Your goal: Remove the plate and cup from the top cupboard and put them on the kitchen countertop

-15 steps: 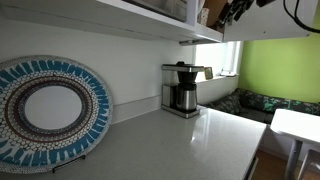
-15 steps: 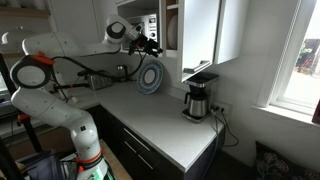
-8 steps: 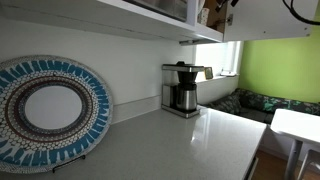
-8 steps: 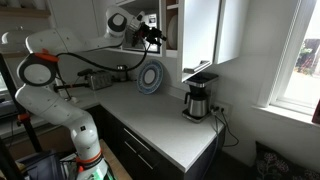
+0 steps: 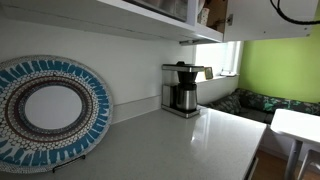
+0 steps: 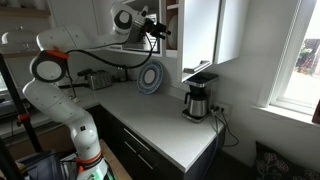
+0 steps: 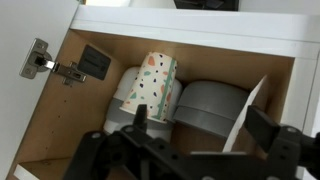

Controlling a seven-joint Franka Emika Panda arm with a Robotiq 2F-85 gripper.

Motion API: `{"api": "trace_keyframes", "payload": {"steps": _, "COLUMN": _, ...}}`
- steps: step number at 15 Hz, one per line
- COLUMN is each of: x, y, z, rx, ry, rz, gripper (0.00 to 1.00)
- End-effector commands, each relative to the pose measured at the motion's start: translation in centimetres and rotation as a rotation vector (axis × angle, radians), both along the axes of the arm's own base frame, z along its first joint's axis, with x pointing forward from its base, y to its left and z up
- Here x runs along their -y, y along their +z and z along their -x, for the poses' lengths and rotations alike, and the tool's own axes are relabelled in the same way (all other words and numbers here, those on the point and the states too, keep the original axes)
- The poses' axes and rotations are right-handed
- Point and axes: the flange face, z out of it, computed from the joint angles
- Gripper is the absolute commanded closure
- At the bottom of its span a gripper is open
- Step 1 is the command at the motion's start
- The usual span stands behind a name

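My gripper turns in line with the thin white edge [image 7: 244, 116] next, then shifts toward that edge to close on it.
The wrist view looks into the top cupboard [image 7: 60, 110], with brown wooden walls and a door hinge at the left. The cream speckled cup [image 7: 155, 82] stands inside, left of centre. Beside it is a grey rounded stack [image 7: 208, 105], and a thin white edge [image 7: 248, 105] leans at its right; I cannot tell whether that edge is the plate. My gripper [image 7: 203, 125] is open and empty just in front of them, with one finger [image 7: 140, 115] below the cup. In an exterior view the gripper [image 6: 160, 27] is up at the open cupboard [image 6: 173, 25].
The pale countertop [image 5: 185, 140] [image 6: 165, 120] carries a coffee maker [image 5: 182, 88] [image 6: 198, 100] and a large blue-patterned plate [image 5: 50, 110] [image 6: 151, 77] leaning on the wall. The open cupboard door [image 6: 200, 35] hangs right of the gripper. A small white table [image 5: 298, 125] stands beyond the counter.
The arm has risen and carried the gripper up and towards the cupboard opening. It has left the top edge of the counter-level exterior view.
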Motion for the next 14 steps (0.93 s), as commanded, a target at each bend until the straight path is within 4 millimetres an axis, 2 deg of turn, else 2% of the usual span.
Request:
{"api": "trace_keyframes", "payload": {"steps": 1, "x": 0.4, "y": 0.9, "z": -1.1, "rx": 0.046, "ry": 0.008, "rz": -0.071, "gripper": 0.0}}
{"api": "trace_keyframes", "payload": {"steps": 11, "x": 1.0, "y": 1.6, "z": -3.2, "rx": 0.149, "ry": 0.039, "rz": -0.241, "gripper": 0.0}}
{"api": "trace_keyframes", "payload": {"steps": 12, "x": 1.2, "y": 1.5, "z": -3.5, "rx": 0.157, "ry": 0.042, "rz": -0.252, "gripper": 0.05}}
{"api": "trace_keyframes", "payload": {"steps": 13, "x": 1.3, "y": 1.5, "z": -3.6, "rx": 0.16, "ry": 0.045, "rz": -0.26, "gripper": 0.27}}
{"api": "trace_keyframes", "payload": {"steps": 14, "x": 1.5, "y": 1.4, "z": -3.5, "rx": 0.167, "ry": 0.048, "rz": -0.272, "gripper": 0.29}}
